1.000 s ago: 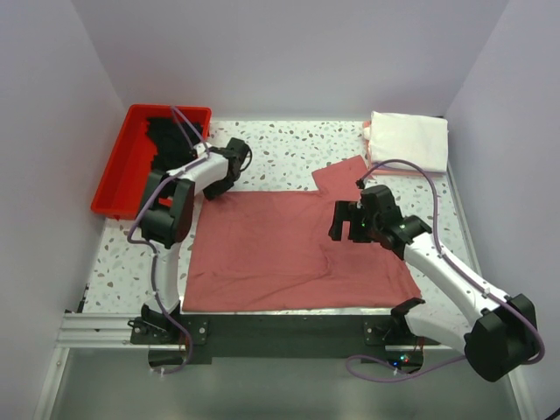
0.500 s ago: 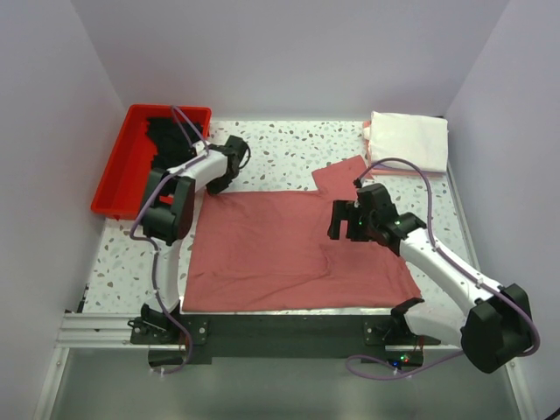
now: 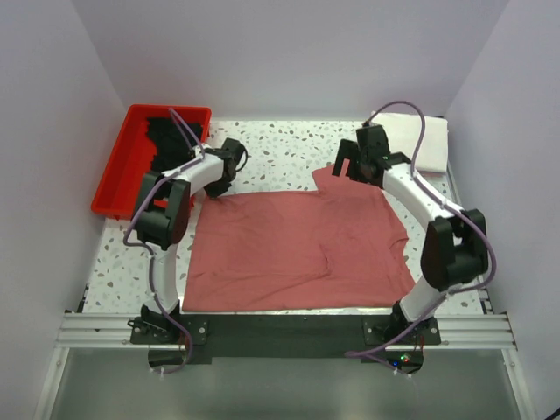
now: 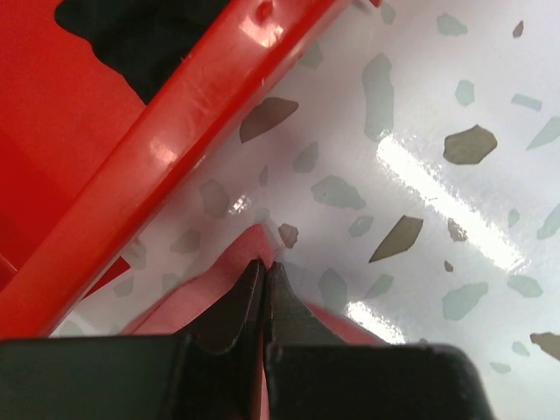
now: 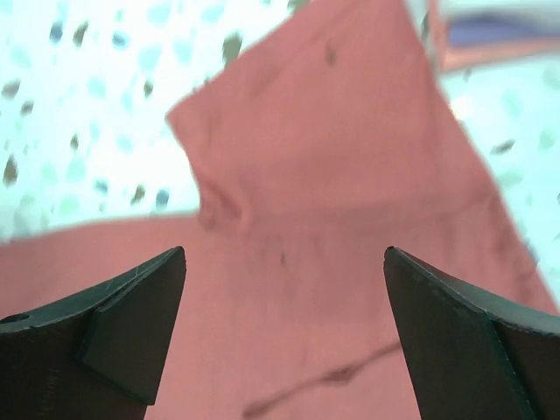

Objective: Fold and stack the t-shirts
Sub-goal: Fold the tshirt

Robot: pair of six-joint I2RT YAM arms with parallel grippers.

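My right gripper should reach outward and down next, open fingers straddling the sleeve's far end by the stack (image 5: pixel 371 19), below and outward of it.
A dusty-rose t-shirt (image 3: pixel 297 249) lies spread flat in the middle of the table. My left gripper (image 3: pixel 218 186) is shut on its back left corner; in the left wrist view the closed gripper (image 4: pixel 265 263) pinches the pink cloth (image 4: pixel 210 284) right beside the tray. My right gripper (image 3: pixel 345 167) is open and empty, hovering over the shirt's right sleeve (image 3: pixel 337 181). In the right wrist view the gripper (image 5: pixel 284 252) has its fingers spread wide above the cloth (image 5: pixel 350 175). A black t-shirt (image 3: pixel 166 136) lies in the red tray. Folded white and pinkish shirts (image 3: pixel 409 140) are stacked at the back right.
The red plastic tray (image 3: pixel 114 179) stands at the back left, its rim (image 4: pixel 192 114) close to my left fingers. Speckled tabletop (image 3: pixel 280 153) shows behind the shirt. Purple walls enclose the back and both sides.
My right arm has swung from the shirt's middle to the back, over the right sleeve. The shirt's right edge has drawn inward. My left gripper has stayed nearly still and closed on the corner.
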